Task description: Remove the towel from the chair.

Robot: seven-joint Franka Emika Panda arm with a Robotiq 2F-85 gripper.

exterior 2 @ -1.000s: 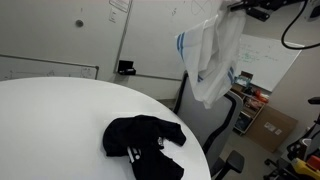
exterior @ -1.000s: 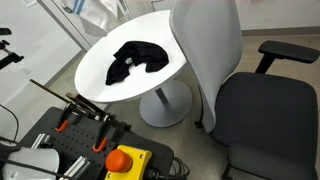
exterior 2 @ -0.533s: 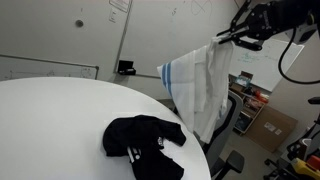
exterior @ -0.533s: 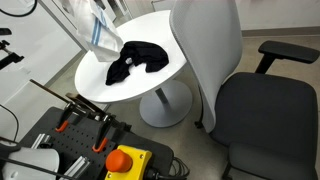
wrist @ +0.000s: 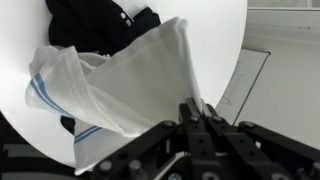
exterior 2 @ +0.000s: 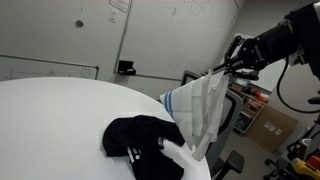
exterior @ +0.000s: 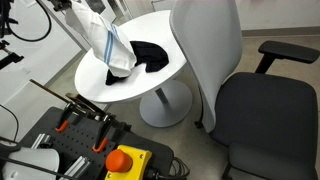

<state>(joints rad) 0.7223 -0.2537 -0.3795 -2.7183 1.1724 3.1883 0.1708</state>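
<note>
The white round table lies below, and the towel's lower end already reaches it. My gripper should next ease down slightly toward it and release the towel's corner.
A white towel [exterior 2: 200,108] with blue stripes hangs from my gripper [exterior 2: 228,66], which is shut on its top corner. It also shows in an exterior view [exterior: 113,48] and in the wrist view [wrist: 120,88], with the gripper [wrist: 197,108] pinching its edge. The towel's lower end reaches the white round table [exterior: 100,88] and touches a black garment [exterior: 146,56], which also shows in an exterior view [exterior 2: 140,138]. The grey office chair [exterior: 240,90] stands beside the table with nothing on it.
A black cart with an orange emergency button [exterior: 124,160] and clamps stands in front of the table. A whiteboard wall [exterior 2: 90,35] is behind the table. Boxes and clutter [exterior 2: 270,128] sit on a shelf and against the wall behind the chair.
My gripper has carried the towel down and over the table. Its lower end now rests by the black garment; earlier it hung high in the air.
</note>
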